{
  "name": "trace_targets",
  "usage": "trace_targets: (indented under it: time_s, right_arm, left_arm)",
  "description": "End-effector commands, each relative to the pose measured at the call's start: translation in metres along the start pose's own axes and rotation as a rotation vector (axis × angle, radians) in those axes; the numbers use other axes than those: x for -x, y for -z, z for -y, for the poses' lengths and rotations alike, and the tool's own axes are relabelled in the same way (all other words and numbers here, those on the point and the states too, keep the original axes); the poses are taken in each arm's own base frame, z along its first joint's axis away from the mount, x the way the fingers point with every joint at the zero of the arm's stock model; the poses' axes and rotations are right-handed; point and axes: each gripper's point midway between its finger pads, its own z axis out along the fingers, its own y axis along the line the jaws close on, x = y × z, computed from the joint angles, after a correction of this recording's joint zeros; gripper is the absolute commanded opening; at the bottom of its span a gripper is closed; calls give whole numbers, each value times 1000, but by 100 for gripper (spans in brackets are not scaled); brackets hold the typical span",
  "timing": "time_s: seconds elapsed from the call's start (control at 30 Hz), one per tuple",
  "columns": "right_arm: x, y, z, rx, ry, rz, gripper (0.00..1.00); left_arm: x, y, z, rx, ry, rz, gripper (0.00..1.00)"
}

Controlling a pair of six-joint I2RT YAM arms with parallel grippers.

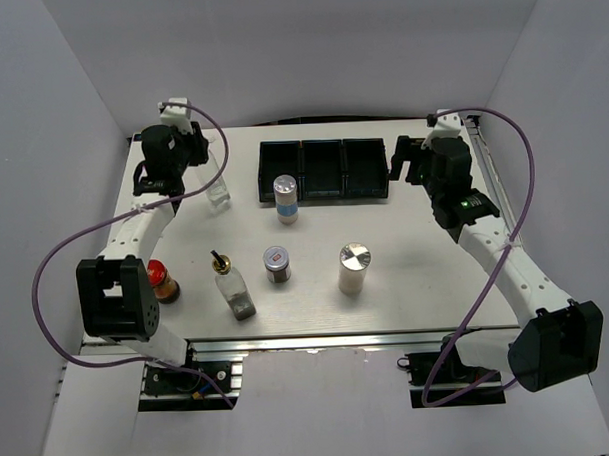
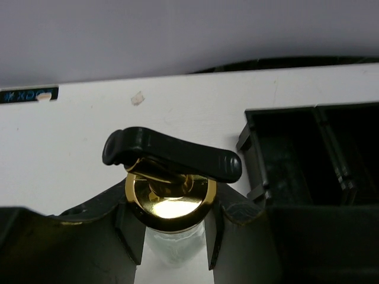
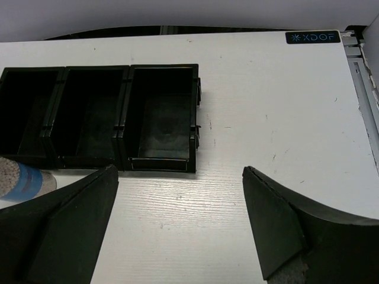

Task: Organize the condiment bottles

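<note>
I will lift the cruet across next with my left gripper. Then I will lower it and release it inside the tray's nearest empty section, which is to the right of my left gripper in the top view.
My left gripper at the far left is shut on a clear glass cruet. In the left wrist view the fingers flank its gold collar and black pourer. The blue-labelled shaker stands just in front of the black tray. The second cruet, the small brown jar and the white silver-lidded cylinder stand in a row nearer me. The red-capped dark jar stands by the left arm. My right gripper is open and empty, right of the tray.
The tray's three compartments are empty; its rim shows in the right wrist view and the left wrist view. The shaker's edge shows in the right wrist view. Cables loop beside both arms. A metal rail runs along the table's right edge.
</note>
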Motion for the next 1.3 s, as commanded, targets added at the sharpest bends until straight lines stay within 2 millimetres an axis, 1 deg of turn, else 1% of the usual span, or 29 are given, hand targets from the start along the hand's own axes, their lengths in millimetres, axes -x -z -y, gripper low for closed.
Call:
trace_targets:
  time_s: [0.0,0.03,0.07,0.1,0.13,0.17,0.2,0.23,0.27,0.3,0.33,0.37,0.4,0.43,0.47,0.5,0.53,0.57,0.6,0.63,0.67,0.7,0.8,0.87,0.97,1.07,1.17,1.2,1.27]
  right_arm:
    - [23,9,9,-30,-20,73,89]
    - [22,9,7,-23,-21,70,89]
    - [22,9,8,-22,-22,75,90]
    - [20,9,8,-19,-19,73,89]
    - [15,7,8,-22,-15,66,90]
    - [16,7,11,-31,-15,68,89]
    - [15,6,11,-33,-13,62,89]
    - [14,5,12,-36,-7,57,89]
    - [16,5,13,-39,-8,58,89]
    - [16,6,14,-41,-9,53,89]
    - [15,5,13,-35,-7,50,89]
    - [13,6,12,-29,-8,49,89]
    - [12,6,13,-27,-6,50,89]
    - [12,6,12,-21,-6,50,89]
    - [11,5,12,-21,-6,47,89]
    - [9,5,13,-22,-6,42,90]
    - [9,4,13,-24,-4,39,89]
    - [9,4,14,-27,-3,38,89]
    - [8,3,15,-31,0,35,89]
    - [8,3,16,-34,2,34,89]
    - [8,2,18,-39,1,31,89]
    - [7,2,18,-37,2,30,90]
    - [6,2,18,-33,2,23,89]
    - [6,4,20,-40,3,22,89]
    - [4,4,20,-37,4,22,89]
    - [2,3,21,-37,4,17,90]
    - [-1,2,22,-40,9,4,89]
    - [0,2,22,-40,10,6,89]
    - [0,1,22,-42,12,4,89]
  left_arm:
    - [126,17,27,-94,34,318,0]
    - [135,18,32,-110,44,341,0]
    - [153,20,36,-131,48,380,0]
    - [161,21,47,-175,55,395,0]
    - [168,21,52,-191,58,413,0]
    - [169,15,58,-211,60,416,0]
    - [186,17,64,-228,65,460,0]
    - [191,15,75,-259,67,469,0]
    - [197,13,83,-278,69,476,0]
    - [206,5,90,-292,78,481,0]
    - [210,2,103,-314,79,484,0]
    - [213,-3,109,-321,77,487,0]
    - [201,-20,113,-321,75,450,0]
    - [218,-19,122,-341,73,479,0]
    - [219,-24,126,-352,75,475,0]
    - [216,-30,134,-374,78,451,0]
    - [221,-39,140,-389,75,455,0]
    - [221,-43,147,-406,69,448,0]
    - [216,-47,157,-421,57,427,0]
    - [215,-54,163,-428,49,424,0]
    - [213,-56,167,-424,45,421,0]
    - [208,-59,176,-425,29,415,0]
    - [199,-63,186,-404,-1,392,0]
    - [194,-63,187,-397,-14,383,0]
    - [194,-62,185,-376,-35,390,0]
    - [187,-64,187,-385,-59,379,0]
    - [175,-70,188,-385,-71,355,0]
    - [168,-73,186,-381,-70,341,0]
    - [164,-77,182,-354,-79,338,0]
